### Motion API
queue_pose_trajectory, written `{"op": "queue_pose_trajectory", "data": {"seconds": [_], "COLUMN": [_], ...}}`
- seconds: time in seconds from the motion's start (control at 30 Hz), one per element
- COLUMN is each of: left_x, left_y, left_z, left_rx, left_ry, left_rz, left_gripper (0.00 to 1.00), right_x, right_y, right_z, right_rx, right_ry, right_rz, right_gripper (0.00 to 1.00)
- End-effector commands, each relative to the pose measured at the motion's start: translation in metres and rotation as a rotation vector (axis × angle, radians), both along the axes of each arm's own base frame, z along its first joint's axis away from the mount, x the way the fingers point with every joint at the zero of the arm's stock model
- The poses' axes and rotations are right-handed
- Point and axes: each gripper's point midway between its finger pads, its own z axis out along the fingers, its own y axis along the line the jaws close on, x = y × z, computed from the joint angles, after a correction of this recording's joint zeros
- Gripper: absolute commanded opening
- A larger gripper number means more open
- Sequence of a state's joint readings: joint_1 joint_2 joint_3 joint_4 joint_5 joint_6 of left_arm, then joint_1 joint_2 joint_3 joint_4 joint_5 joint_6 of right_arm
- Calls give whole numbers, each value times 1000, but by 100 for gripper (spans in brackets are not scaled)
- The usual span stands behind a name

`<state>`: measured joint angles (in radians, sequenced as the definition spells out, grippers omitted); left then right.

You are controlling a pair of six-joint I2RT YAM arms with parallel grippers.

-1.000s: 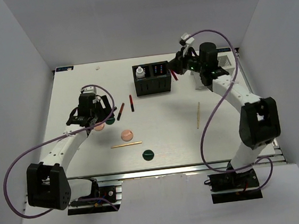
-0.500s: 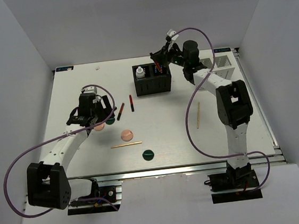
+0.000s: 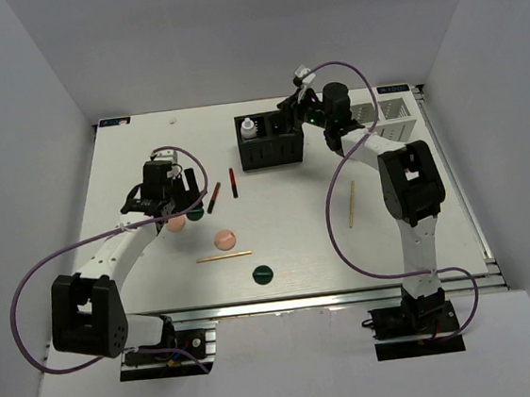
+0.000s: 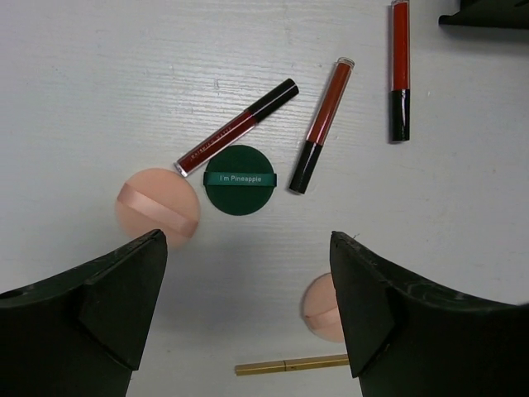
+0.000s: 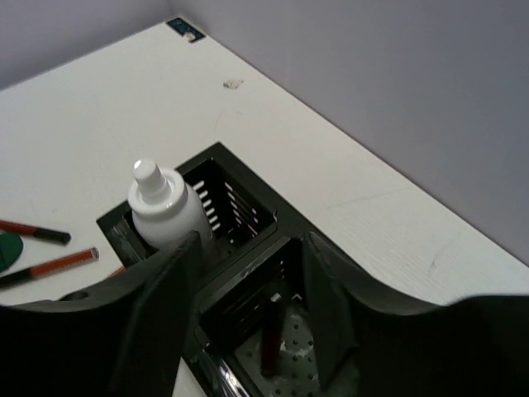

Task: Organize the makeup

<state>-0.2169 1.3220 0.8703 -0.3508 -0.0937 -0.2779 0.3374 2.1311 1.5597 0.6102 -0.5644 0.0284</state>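
My left gripper is to move down and outward next, onto the red lip gloss tube's black end (image 3: 202, 194) (image 4: 274, 100), because that end is clear of the green disc that the tube touches.
The top view shows my right gripper (image 3: 287, 118) over the black two-compartment box (image 3: 270, 152). In the right wrist view this gripper (image 5: 248, 314) is open, straddling the right compartment; a red lip gloss tube leans inside it, free of both fingers. The white bottle (image 5: 165, 207) stands in the left compartment. My left gripper (image 4: 248, 322) hangs open above the table, holding nothing. Below it lie a green disc (image 4: 240, 179), two pink discs (image 4: 157, 208) (image 4: 326, 308), three red lip gloss tubes and a tan stick (image 4: 289, 365).
A second green disc (image 3: 263, 275) lies near the front edge. Another tan stick (image 3: 351, 204) lies right of centre. The white slotted box (image 3: 391, 114) stands at the back right, behind the right arm.
My right gripper carried a red lip gloss tube leftward over the black box and opened; the tube now rests in the right compartment. The left gripper has hardly moved.
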Motion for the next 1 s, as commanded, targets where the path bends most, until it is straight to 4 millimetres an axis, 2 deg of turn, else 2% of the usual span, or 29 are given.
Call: {"op": "queue_pose_trajectory", "data": {"seconds": [0.0, 0.03, 0.17, 0.23, 0.27, 0.3, 0.33, 0.37, 0.4, 0.43, 0.47, 0.5, 0.53, 0.63, 0.73, 0.77, 0.8, 0.83, 0.9, 0.97], "left_x": [16, 17, 26, 32, 38, 41, 45, 52, 53, 56, 63, 67, 70, 88, 97, 101, 102, 102, 105, 104], "left_y": [0, 0, 0, 0, 0, -1, -4, -7, -16, -18, -23, -27, -26, -25, -20, -19, -19, -19, -15, -17], "left_z": [12, 10, 0, -10, -10, -23, -27, -25, -40, -45, -44, -47, -56, -57, -61, -60, -61, -65, -68, -76], "left_rx": [44, 61, 122, 153, 172, 193, 191, 203, 176, 188, 176, 167, 174, 193, 222, 230, 237, 238, 256, 246], "left_ry": [-49, -54, -80, -67, -71, -42, -34, -42, -4, 7, 1, 1, 14, -1, 4, -2, -1, 8, 11, 29], "left_rz": [-67, -89, -166, -193, -212, -241, -265, -296, -346, -374, -394, -410, -408, -389, -364, -360, -365, -366, -348, -354], "left_gripper": [88, 87, 85, 84, 83, 82, 78, 76, 70, 69, 66, 64, 64, 64, 64, 64, 63, 63, 63, 59], "right_x": [0, 0, -2, -5, -12, -17, -22, -32, -43, -50, -60, -71, -78, -111, -130, -138, -146, -154, -162, -168], "right_y": [-7, -8, -22, -37, -41, -53, -58, -66, -71, -75, -83, -87, -91, -103, -108, -110, -111, -112, -113, -115], "right_z": [33, 34, 44, 59, 57, 71, 74, 65, 78, 77, 64, 76, 72, 65, 56, 62, 52, 54, 46, 47], "right_rx": [12, 12, 11, 22, 29, 38, 41, 35, 40, 38, 28, 22, 14, 0, -4, -3, -4, -3, -2, 0], "right_ry": [-90, -89, -91, -108, -86, -108, -109, -82, -104, -100, -71, -100, -88, -63, -22, -33, -5, -4, 19, 22], "right_rz": [-12, -12, -32, -48, -35, -35, -25, -1, 13, 22, 33, 39, 40, 55, 66, 66, 68, 72, 71, 66], "right_gripper": [60, 64, 66, 66, 66, 65, 65, 65, 65, 65, 65, 65, 65, 65, 65, 65, 65, 65, 65, 65]}}
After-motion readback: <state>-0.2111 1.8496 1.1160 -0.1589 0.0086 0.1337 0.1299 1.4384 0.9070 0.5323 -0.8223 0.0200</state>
